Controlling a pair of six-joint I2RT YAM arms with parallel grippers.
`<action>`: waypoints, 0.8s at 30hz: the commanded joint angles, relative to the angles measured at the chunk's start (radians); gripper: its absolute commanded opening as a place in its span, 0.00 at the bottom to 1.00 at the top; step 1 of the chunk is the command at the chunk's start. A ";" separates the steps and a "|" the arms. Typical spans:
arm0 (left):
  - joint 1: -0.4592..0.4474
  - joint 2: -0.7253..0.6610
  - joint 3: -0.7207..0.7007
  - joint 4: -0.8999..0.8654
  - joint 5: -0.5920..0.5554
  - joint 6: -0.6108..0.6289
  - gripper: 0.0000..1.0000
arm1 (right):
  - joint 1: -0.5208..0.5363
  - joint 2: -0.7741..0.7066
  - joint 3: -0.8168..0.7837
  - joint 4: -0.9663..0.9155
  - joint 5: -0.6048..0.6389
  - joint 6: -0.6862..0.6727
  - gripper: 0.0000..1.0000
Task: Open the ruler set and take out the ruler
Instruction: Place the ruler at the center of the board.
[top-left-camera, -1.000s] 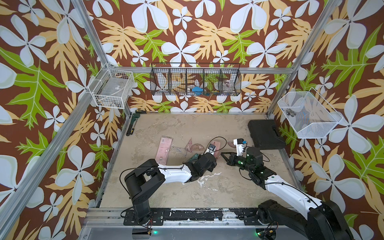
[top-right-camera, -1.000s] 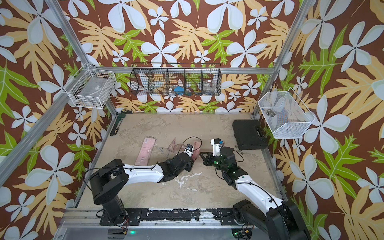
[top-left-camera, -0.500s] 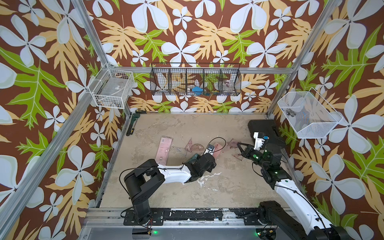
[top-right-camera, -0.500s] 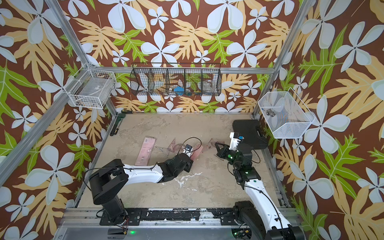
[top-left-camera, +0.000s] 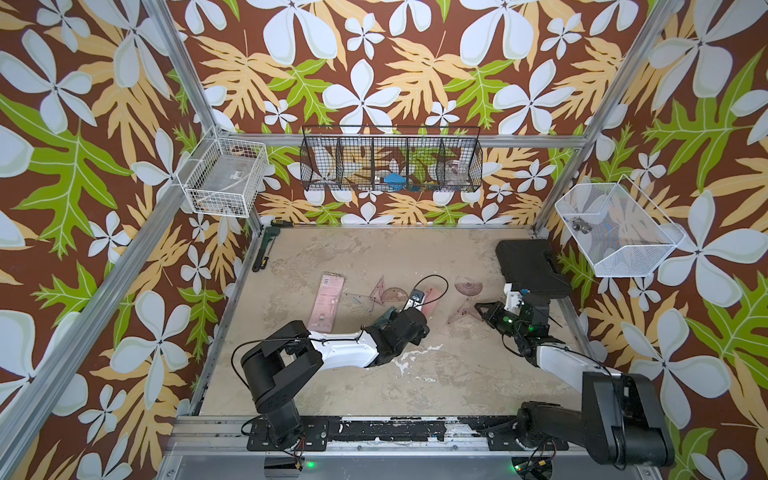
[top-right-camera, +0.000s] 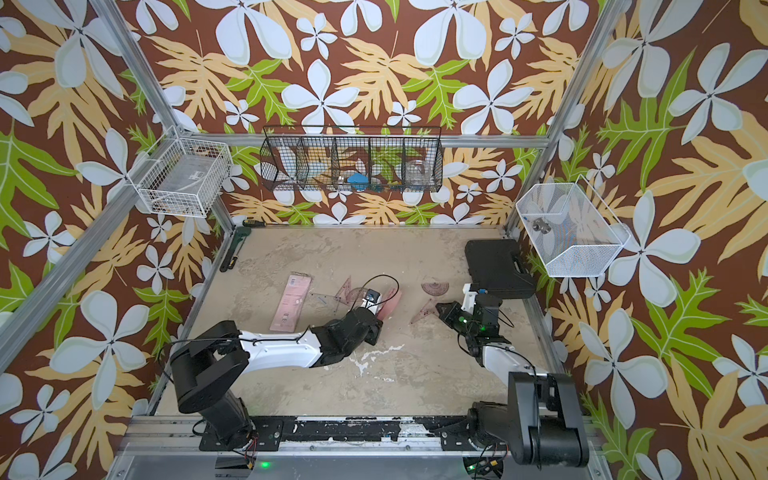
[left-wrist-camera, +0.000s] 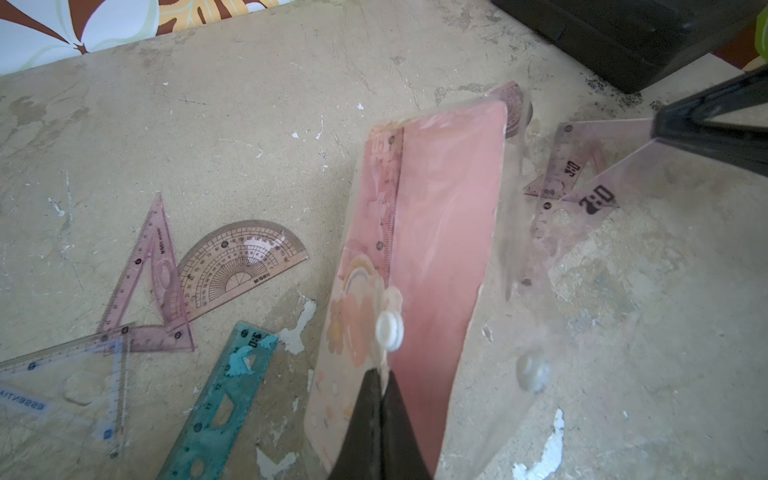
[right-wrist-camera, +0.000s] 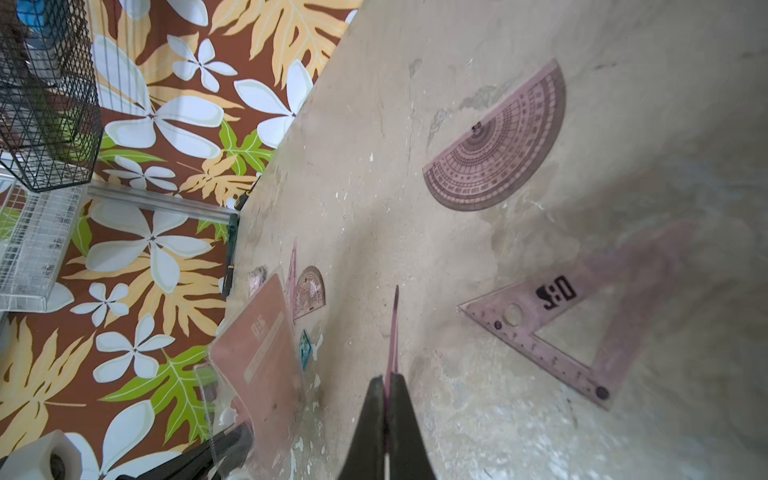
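My right gripper holds the thin purple triangle ruler (right-wrist-camera: 395, 328) and needs to move outward and down to release it between the pouch and the protractor, because the tabletop is bare there.
The ruler set (left-wrist-camera: 444, 249) is a clear pouch with a pink card, tilted up off the table, its snap flap (left-wrist-camera: 532, 374) hanging open. A pink straight ruler (left-wrist-camera: 386, 199) still shows inside along one edge. My left gripper (left-wrist-camera: 380, 374) is shut on the pouch's end by the white snap (left-wrist-camera: 389, 332). My right gripper (right-wrist-camera: 389, 378) is shut on a thin purple triangle ruler (right-wrist-camera: 395, 328), seen edge-on and held to the right of the pouch (top-left-camera: 432, 299). In both top views the right gripper (top-left-camera: 482, 309) (top-right-camera: 441, 309) is apart from the left gripper (top-left-camera: 420, 309).
A purple set square (right-wrist-camera: 582, 332) and protractor (right-wrist-camera: 498, 141) lie under and beyond the right gripper. A second pink pouch (top-left-camera: 327, 301), more rulers (top-left-camera: 390, 294), a teal ruler (left-wrist-camera: 224, 395) lie left. A black case (top-left-camera: 528, 266) sits back right. Wire baskets hang on the walls.
My right gripper has pulled away to the right from the pouch's mouth with the purple triangle ruler in it. The left arm has kept still, holding the pouch.
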 joint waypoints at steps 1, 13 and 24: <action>-0.001 -0.005 0.001 0.014 0.001 -0.002 0.00 | 0.019 0.078 0.035 0.140 -0.039 -0.003 0.00; 0.000 -0.006 -0.002 0.015 -0.003 0.008 0.00 | 0.046 0.338 0.123 0.249 -0.016 0.067 0.00; -0.001 0.003 0.002 0.020 0.004 0.013 0.00 | 0.046 0.400 0.156 0.223 0.000 0.070 0.21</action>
